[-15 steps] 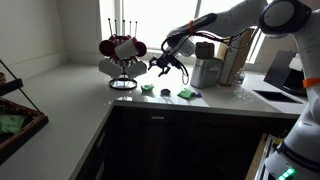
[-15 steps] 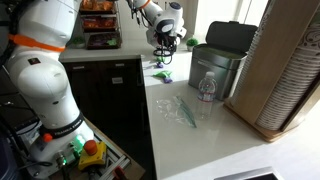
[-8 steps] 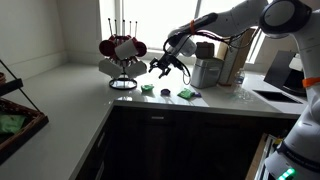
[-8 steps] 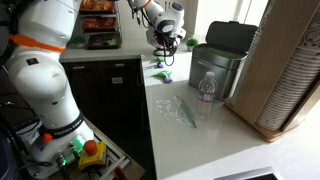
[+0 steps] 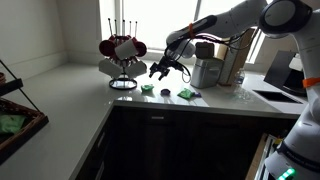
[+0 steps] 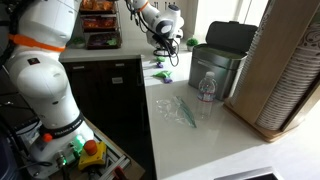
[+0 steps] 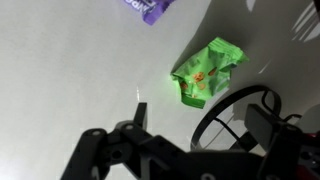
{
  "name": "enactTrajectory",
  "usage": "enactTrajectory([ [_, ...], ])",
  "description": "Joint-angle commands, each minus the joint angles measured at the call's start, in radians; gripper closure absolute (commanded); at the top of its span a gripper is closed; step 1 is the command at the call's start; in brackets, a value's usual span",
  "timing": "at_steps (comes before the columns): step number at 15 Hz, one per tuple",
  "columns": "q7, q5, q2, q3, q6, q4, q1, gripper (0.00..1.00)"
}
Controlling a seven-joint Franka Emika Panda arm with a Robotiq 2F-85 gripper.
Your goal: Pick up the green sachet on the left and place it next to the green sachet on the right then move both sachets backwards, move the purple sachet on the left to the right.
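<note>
The green sachet [image 5: 147, 88] [image 7: 208, 73] beside the rack's base comes between my gripper's open fingers next. My gripper turns slightly and lowers them on either side of the sachet.
Two bright green sachets lie on the white counter in an exterior view, the left one [image 5: 147, 89] near the mug rack and the right one [image 5: 185, 94]. A small dark purple sachet [image 5: 166, 93] lies between them. My gripper [image 5: 163, 68] hangs above them, open and empty. In the wrist view a crumpled green sachet [image 7: 205, 72] lies ahead of my gripper [image 7: 200, 130], and the purple sachet [image 7: 150, 8] sits at the top edge. In another exterior view the gripper [image 6: 165, 45] hovers above a green sachet [image 6: 162, 76].
A black wire mug rack [image 5: 122, 55] with red mugs stands left of the sachets; its round base [image 7: 235, 115] shows in the wrist view. A metal bin [image 6: 218, 62], a water bottle [image 6: 206, 92] and a clear wrapper [image 6: 180, 110] are on the counter.
The gripper has shifted slightly above the sachets and stays open. The sachets have not moved.
</note>
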Motion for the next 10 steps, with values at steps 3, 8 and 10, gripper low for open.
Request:
enactTrajectory([
  [3,-0.139,-0.077,-0.021,0.014,0.078,-0.051,0.016,0.0],
  [8,-0.238,-0.094,-0.016,0.042,0.073,-0.064,0.009,0.0],
  [10,-0.261,-0.109,-0.015,0.046,0.076,-0.068,0.014,0.0],
])
